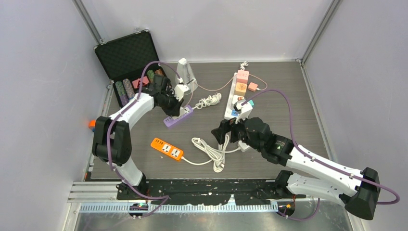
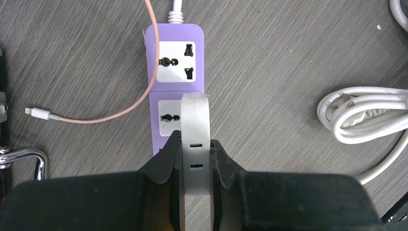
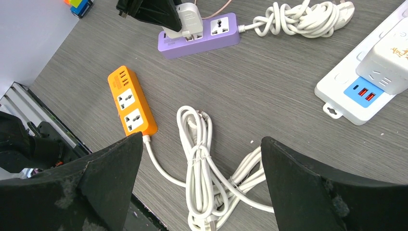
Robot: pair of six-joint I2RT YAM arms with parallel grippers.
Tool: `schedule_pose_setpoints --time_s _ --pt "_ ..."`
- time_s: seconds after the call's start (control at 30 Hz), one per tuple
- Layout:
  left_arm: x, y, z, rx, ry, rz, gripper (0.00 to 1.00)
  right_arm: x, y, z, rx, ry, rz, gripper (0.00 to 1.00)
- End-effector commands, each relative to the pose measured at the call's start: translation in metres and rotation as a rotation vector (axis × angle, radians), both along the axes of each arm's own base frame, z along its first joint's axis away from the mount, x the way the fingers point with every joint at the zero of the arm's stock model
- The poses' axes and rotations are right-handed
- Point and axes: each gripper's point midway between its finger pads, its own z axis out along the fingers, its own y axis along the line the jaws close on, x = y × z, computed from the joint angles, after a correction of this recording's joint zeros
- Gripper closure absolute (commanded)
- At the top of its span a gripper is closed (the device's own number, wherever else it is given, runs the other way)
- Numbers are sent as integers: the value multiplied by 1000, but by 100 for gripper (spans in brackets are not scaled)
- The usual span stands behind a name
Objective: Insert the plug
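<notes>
I need to move my left gripper toward the black case and then lower the plug onto the near socket (image 1: 179, 115) (image 2: 176, 118), because the plug sticks out past the long edge of the purple power strip.
A pale grey plug (image 2: 195, 120) is clamped between my left gripper's (image 2: 195, 147) fingers, which are shut on its sides. It stands over the near socket of the purple power strip (image 2: 175, 53) and hides the right half of that socket. From the right wrist view the plug (image 3: 188, 19) sits against the top of the purple strip (image 3: 216, 33); its pins are hidden. From above, the left gripper (image 1: 177, 95) is over the strip (image 1: 179, 117) at the left-centre of the table. My right gripper (image 1: 222, 132) hangs open over a white cable bundle (image 3: 207, 159), holding nothing.
An orange power strip (image 1: 167, 149) lies near the front, its white cable bundle (image 1: 211, 151) beside it. A white power strip (image 1: 239, 89) with adapters is at the back right. A black case (image 1: 127, 55) stands open at the back left. A pink cable (image 2: 120, 113) crosses the purple strip; a coiled white cord (image 2: 365, 113) lies to its right.
</notes>
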Motion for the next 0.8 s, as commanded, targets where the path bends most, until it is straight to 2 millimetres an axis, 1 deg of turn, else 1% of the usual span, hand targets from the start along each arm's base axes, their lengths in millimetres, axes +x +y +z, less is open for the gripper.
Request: schedule_pose_setpoints --time_s 0.0,0.1,0.27,0.37,0.63,0.77 --pt "12 1 4 -8 -30 40 100 4 2 10 37 -22 -10 3" --pt "16 2 3 -8 -44 58 100 4 1 9 34 -21 -12 3" --pt "21 -1 8 -28 -71 52 100 4 0 7 33 -17 -12 3" --pt "20 -4 9 -36 -76 35 100 4 0 6 32 -15 -15 3" --pt "13 1 -2 2 -21 22 100 5 -2 2 24 -11 -18 3" --pt "11 0 -6 -2 2 26 100 5 -1 0 20 -7 -16 3"
